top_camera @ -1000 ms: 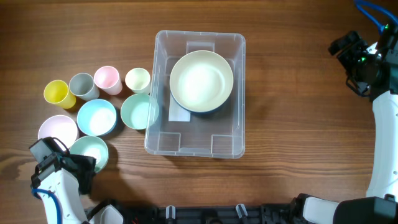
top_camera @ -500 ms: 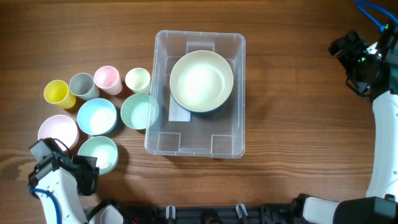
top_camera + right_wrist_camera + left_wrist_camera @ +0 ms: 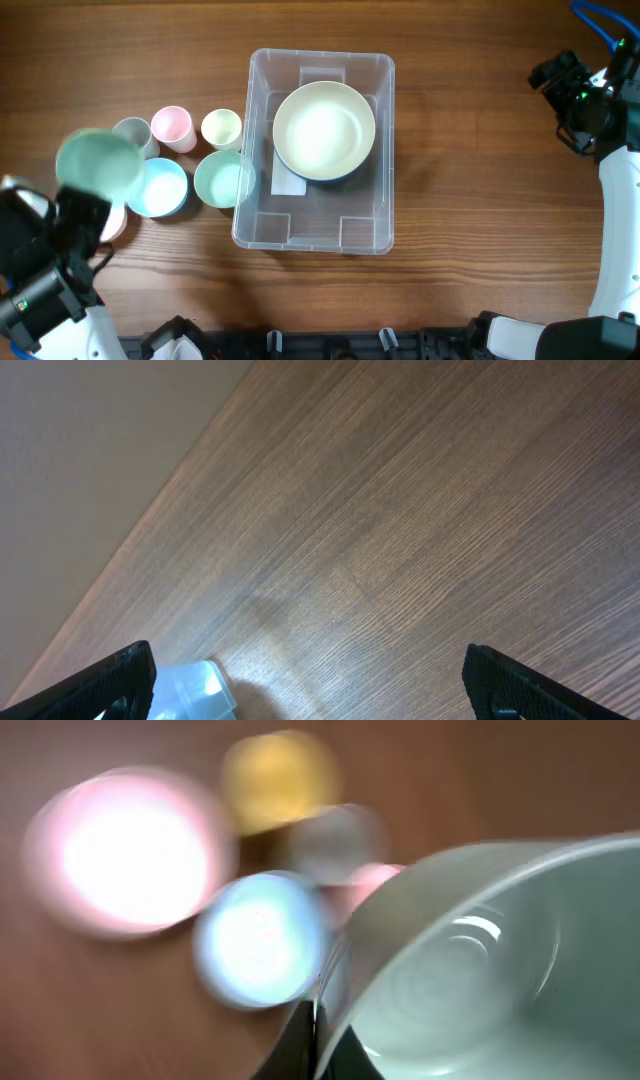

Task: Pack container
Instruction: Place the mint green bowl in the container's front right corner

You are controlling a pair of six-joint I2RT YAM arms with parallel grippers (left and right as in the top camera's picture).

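Note:
The container's empty near corner (image 3: 346,214) is below my left gripper and to its right in the overhead view, so my left gripper will next move across and down to release there.
The clear plastic container (image 3: 386,160) stands mid-table with a large cream bowl (image 3: 324,130) inside it. My left gripper (image 3: 80,212) is shut on the rim of a mint-green bowl (image 3: 98,165) and holds it high above the cups at the left. The left wrist view is blurred; there the jaws (image 3: 318,1042) pinch the mint bowl's (image 3: 500,970) edge. My right gripper (image 3: 565,92) hangs open and empty at the far right, well away from the container. Its fingers (image 3: 310,670) are spread wide, with only table and a corner of the clear container showing between them.
Left of the container stand a grey cup (image 3: 130,133), a pink cup (image 3: 172,127), a cream cup (image 3: 221,128), a light blue bowl (image 3: 162,188) and a green bowl (image 3: 220,180). A pink bowl (image 3: 113,224) is partly hidden under the arm. A yellow cup (image 3: 280,780) shows in the left wrist view.
My left gripper has lifted the mint-green bowl off the table and carried it up and toward the back left, over the yellow cup. The right arm has not moved.

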